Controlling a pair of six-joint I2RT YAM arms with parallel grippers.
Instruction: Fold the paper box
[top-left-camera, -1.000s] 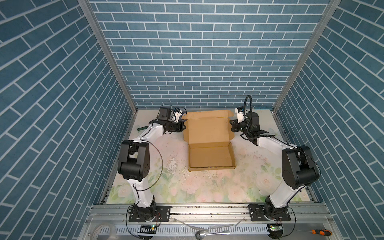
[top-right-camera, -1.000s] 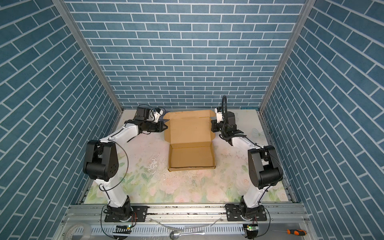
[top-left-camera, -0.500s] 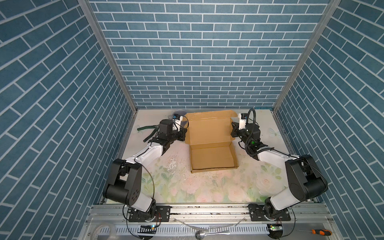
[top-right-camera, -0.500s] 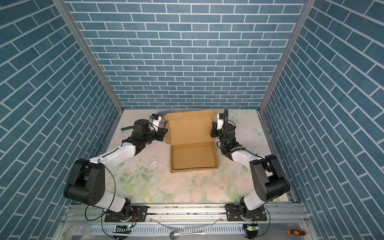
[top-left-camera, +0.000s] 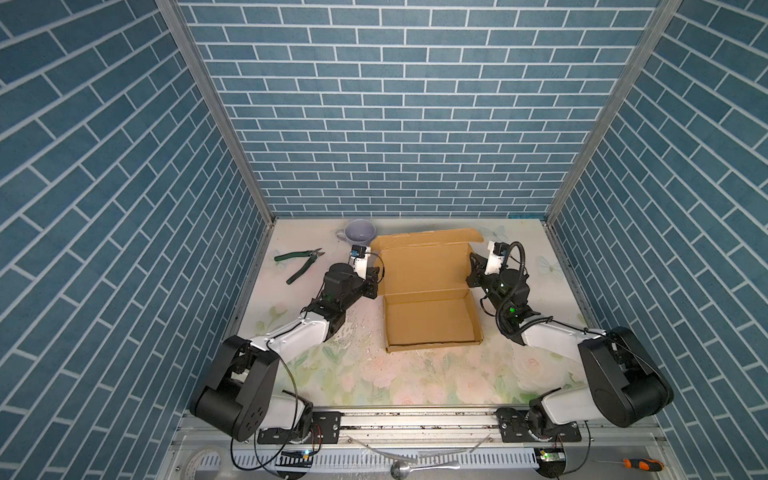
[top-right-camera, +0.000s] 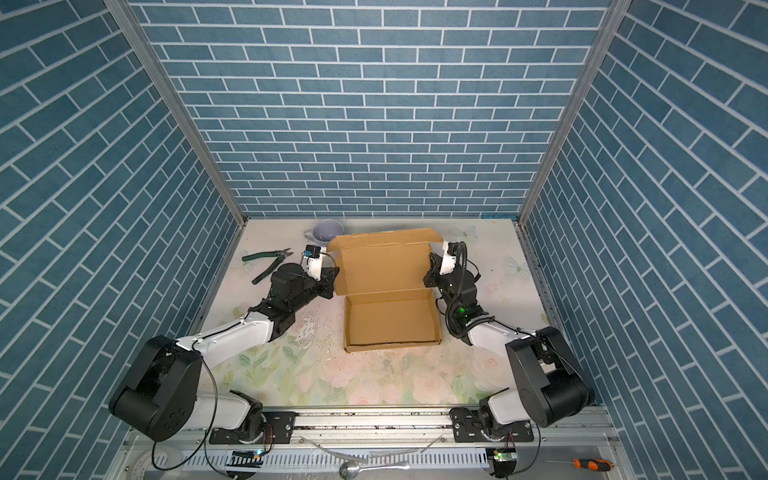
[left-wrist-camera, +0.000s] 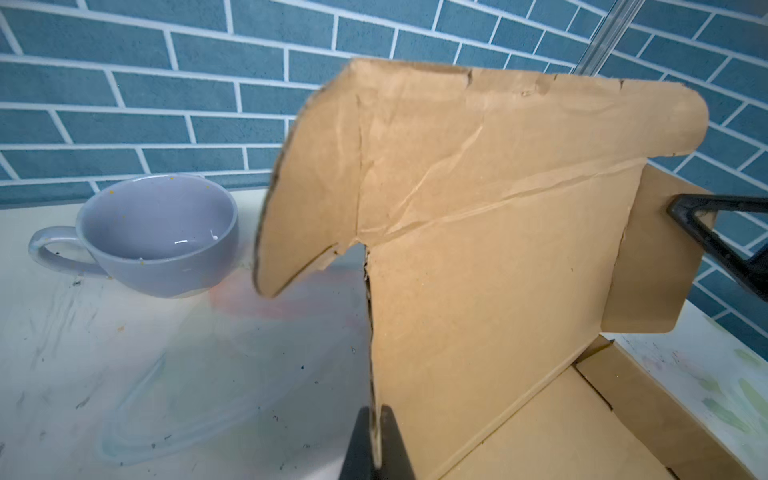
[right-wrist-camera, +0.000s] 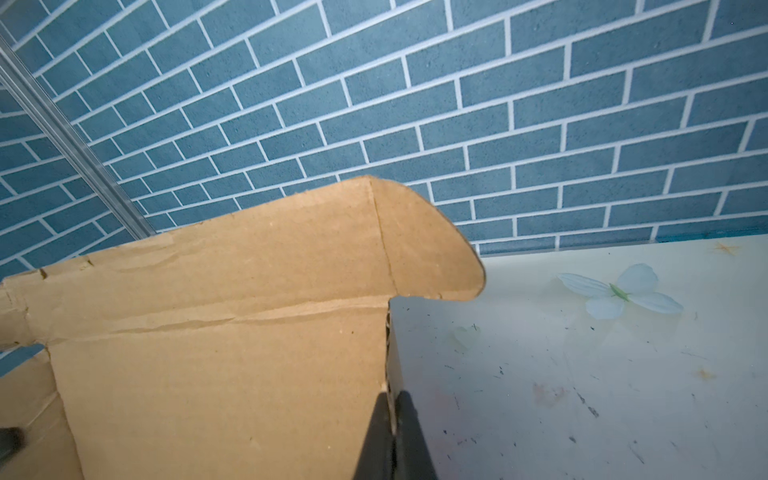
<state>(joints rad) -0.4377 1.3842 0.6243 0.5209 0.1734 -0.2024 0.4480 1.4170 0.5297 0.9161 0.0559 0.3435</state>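
The lid still stands raised behind the open tray (top-left-camera: 432, 320). My right gripper should move back next, tip the lid toward the tray, and let go of the lid's side edge.
The paper box (top-left-camera: 430, 322) (top-right-camera: 390, 322) lies in the middle of the table as an open brown tray. Its lid (top-left-camera: 424, 266) (top-right-camera: 382, 266) stands raised behind the tray, with the top flap bent forward. My left gripper (top-left-camera: 376, 279) (top-right-camera: 334, 276) (left-wrist-camera: 377, 419) is shut on the lid's left side edge. My right gripper (top-left-camera: 471, 268) (top-right-camera: 428, 268) (right-wrist-camera: 390, 403) is shut on the lid's right side edge. In both wrist views the cardboard edge runs between the closed fingertips. The lid's rounded ear flaps (left-wrist-camera: 307, 216) (right-wrist-camera: 428, 253) stick out sideways.
A lilac cup (top-left-camera: 359, 230) (top-right-camera: 328, 230) (left-wrist-camera: 158, 232) stands at the back, just left of the lid. Green-handled pliers (top-left-camera: 299, 262) (top-right-camera: 268, 262) lie at the back left. On the front rail lie a spoon (top-left-camera: 403, 471) and a screwdriver (top-left-camera: 640, 465). Brick walls enclose three sides.
Both arms have risen and drawn toward the front while still pinching the lid. The box has slid a little forward, and the cup has come into view.
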